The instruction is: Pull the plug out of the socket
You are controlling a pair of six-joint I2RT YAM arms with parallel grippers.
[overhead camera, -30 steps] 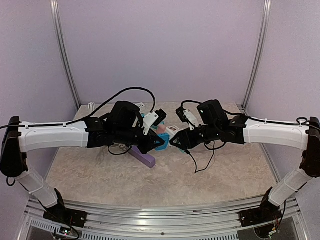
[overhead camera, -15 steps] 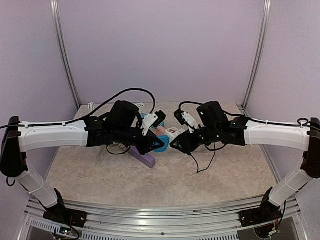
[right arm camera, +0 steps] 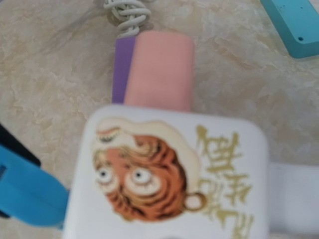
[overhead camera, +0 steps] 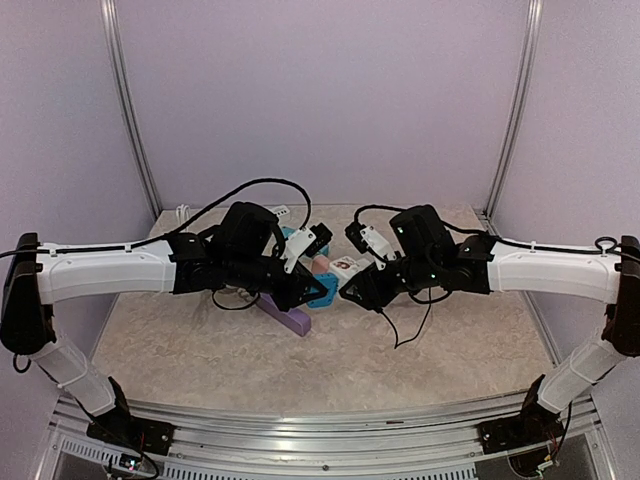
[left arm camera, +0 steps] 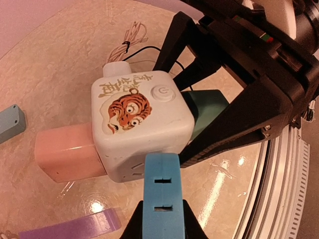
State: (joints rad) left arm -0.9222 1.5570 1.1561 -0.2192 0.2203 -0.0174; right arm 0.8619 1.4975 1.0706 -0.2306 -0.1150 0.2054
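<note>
I should move my left gripper away from the white cube and down to release, because bare tabletop lies below, past the purple strip, to the gripper's left in the top view.
The socket is a white cube with a tiger picture, also seen in the top view and filling the right wrist view. My left gripper is shut on a blue plug, whose tip meets the cube's near face. Whether its pins are inside is hidden. A pink plug sticks out of the cube's left side and a green plug out of its far right side. My right gripper holds the cube, its black fingers pressed on opposite sides.
A purple strip lies on the table under the left gripper. Another teal block lies further back. A coiled white cable lies behind the pink plug. A thin black wire hangs from the right wrist.
My right arm has shifted slightly left, toward the left gripper, with the cube in it. The left arm and the blue plug have stayed put.
</note>
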